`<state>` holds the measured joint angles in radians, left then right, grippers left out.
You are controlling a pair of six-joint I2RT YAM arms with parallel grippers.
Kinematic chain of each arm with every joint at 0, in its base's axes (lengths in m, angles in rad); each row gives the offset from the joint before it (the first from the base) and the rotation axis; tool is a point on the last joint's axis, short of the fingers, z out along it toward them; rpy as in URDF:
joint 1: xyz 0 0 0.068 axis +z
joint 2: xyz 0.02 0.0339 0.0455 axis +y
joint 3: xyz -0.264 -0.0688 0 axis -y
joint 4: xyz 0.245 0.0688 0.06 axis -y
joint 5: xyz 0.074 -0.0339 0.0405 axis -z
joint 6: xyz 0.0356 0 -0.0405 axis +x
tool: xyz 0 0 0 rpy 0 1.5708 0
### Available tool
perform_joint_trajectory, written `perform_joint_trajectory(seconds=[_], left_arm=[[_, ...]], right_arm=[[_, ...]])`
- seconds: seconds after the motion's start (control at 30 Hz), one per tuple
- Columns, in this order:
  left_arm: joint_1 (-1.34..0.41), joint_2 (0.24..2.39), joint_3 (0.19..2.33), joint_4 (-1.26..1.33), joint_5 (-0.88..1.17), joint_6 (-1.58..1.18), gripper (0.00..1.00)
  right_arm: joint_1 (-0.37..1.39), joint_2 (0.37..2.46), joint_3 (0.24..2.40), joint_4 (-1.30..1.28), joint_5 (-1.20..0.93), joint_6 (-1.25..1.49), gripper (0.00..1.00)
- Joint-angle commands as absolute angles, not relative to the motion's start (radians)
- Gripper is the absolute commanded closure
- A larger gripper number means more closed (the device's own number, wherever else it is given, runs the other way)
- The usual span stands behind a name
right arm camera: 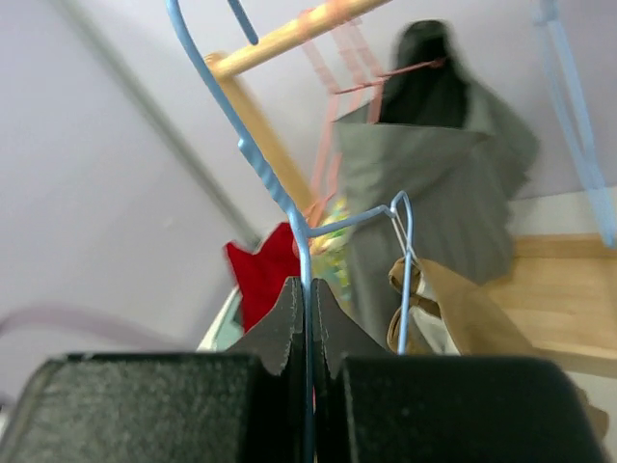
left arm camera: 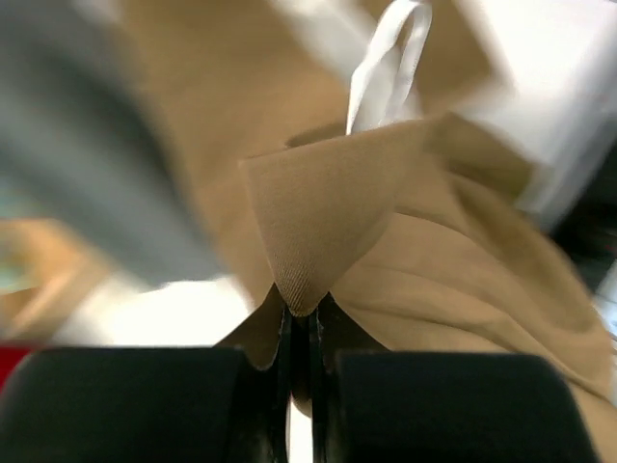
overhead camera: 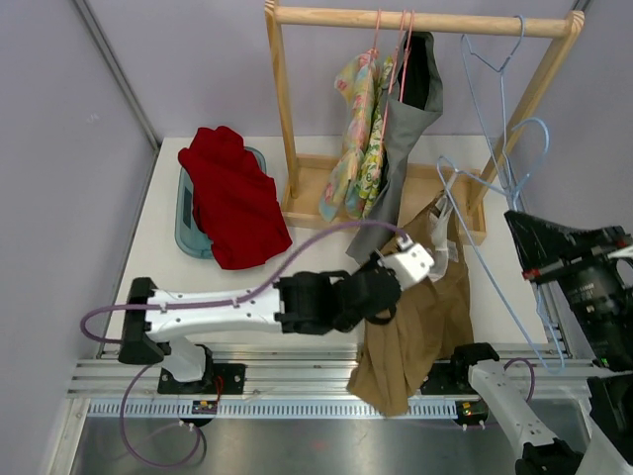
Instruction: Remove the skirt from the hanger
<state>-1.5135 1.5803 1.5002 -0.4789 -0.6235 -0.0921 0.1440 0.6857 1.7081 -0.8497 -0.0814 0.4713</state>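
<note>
My left gripper moves up and outward over the red cloth next, away from the hanger's bent end, where the skirt's top still hangs.
The tan skirt point(overhead camera: 410, 327) hangs in folds over the table's front edge. My left gripper point(overhead camera: 401, 269) is shut on a fold of the skirt's upper edge point(left arm camera: 328, 212), with a white loop point(left arm camera: 386, 68) of the skirt above it. My right gripper point(overhead camera: 516, 226) is shut on the wire of the blue hanger point(right arm camera: 280, 193), which it holds up at the right. In the right wrist view the skirt's point(right arm camera: 463, 309) top still hangs on the hanger's bent end. The hanger point(overhead camera: 495, 267) runs slantwise past the skirt.
A wooden clothes rack point(overhead camera: 282, 99) stands at the back, carrying a floral garment point(overhead camera: 358, 139), a grey garment point(overhead camera: 406, 148) and another blue hanger point(overhead camera: 495, 69). A red cloth point(overhead camera: 232, 193) lies over a teal tray point(overhead camera: 186, 223) at the left.
</note>
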Motion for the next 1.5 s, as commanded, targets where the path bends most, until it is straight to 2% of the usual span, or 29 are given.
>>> perform_joint_trajectory(seconds=[0.0, 0.1, 0.23, 0.33, 0.43, 0.7, 0.83, 1.0, 1.1, 1.2, 1.33, 1.4, 1.43, 1.47], left_arm=[[-1.442, 1.378, 1.586, -0.471, -0.820, 0.023, 1.00], [-1.352, 1.247, 1.574, -0.421, -0.859, 0.115, 1.00], [-1.252, 1.125, 1.568, -0.353, -0.890, 0.244, 1.00], [-1.181, 1.072, 1.575, -0.304, -0.890, 0.346, 1.00], [-1.016, 1.071, 1.600, -0.276, -0.827, 0.387, 1.00], [-0.532, 1.225, 1.845, -0.331, -0.548, 0.243, 1.00], [-0.418, 1.336, 2.026, -0.356, -0.486, 0.212, 1.00], [-0.324, 1.509, 2.211, -0.307, -0.505, 0.226, 1.00], [-0.264, 1.588, 2.267, -0.327, -0.462, 0.189, 1.00], [-0.241, 1.580, 2.177, -0.302, -0.434, 0.157, 1.00], [-0.233, 1.552, 1.846, -0.226, -0.440, 0.108, 0.99], [-0.223, 1.574, 1.755, -0.225, -0.474, 0.050, 0.96], [-0.221, 1.580, 1.721, -0.232, -0.489, 0.026, 0.88], [-0.219, 1.588, 1.663, -0.264, -0.506, 0.005, 0.75]], right_arm=[[0.143, 0.602, 1.749, -0.759, -0.374, 0.477, 1.00], [0.143, 0.551, 1.758, -0.715, -0.607, 0.505, 1.00], [0.143, 0.567, 1.813, -0.719, -0.751, 0.526, 1.00], [0.155, 0.561, 1.812, -0.700, -0.781, 0.543, 1.00], [0.160, 0.554, 1.783, -0.680, -0.796, 0.538, 1.00], [0.170, 0.531, 1.707, -0.722, -0.755, 0.486, 1.00], [0.186, 0.522, 1.703, -0.776, -0.726, 0.450, 1.00], [0.207, 0.531, 1.709, -0.831, -0.677, 0.407, 1.00], [0.219, 0.540, 1.720, -0.851, -0.652, 0.384, 1.00], [0.227, 0.545, 1.720, -0.862, -0.589, 0.361, 1.00], [0.227, 0.583, 1.726, -0.906, -0.428, 0.345, 1.00], [0.229, 0.618, 1.726, -0.908, -0.365, 0.344, 1.00], [0.229, 0.629, 1.727, -0.893, -0.353, 0.344, 1.00], [0.226, 0.647, 1.730, -0.882, -0.313, 0.345, 1.00]])
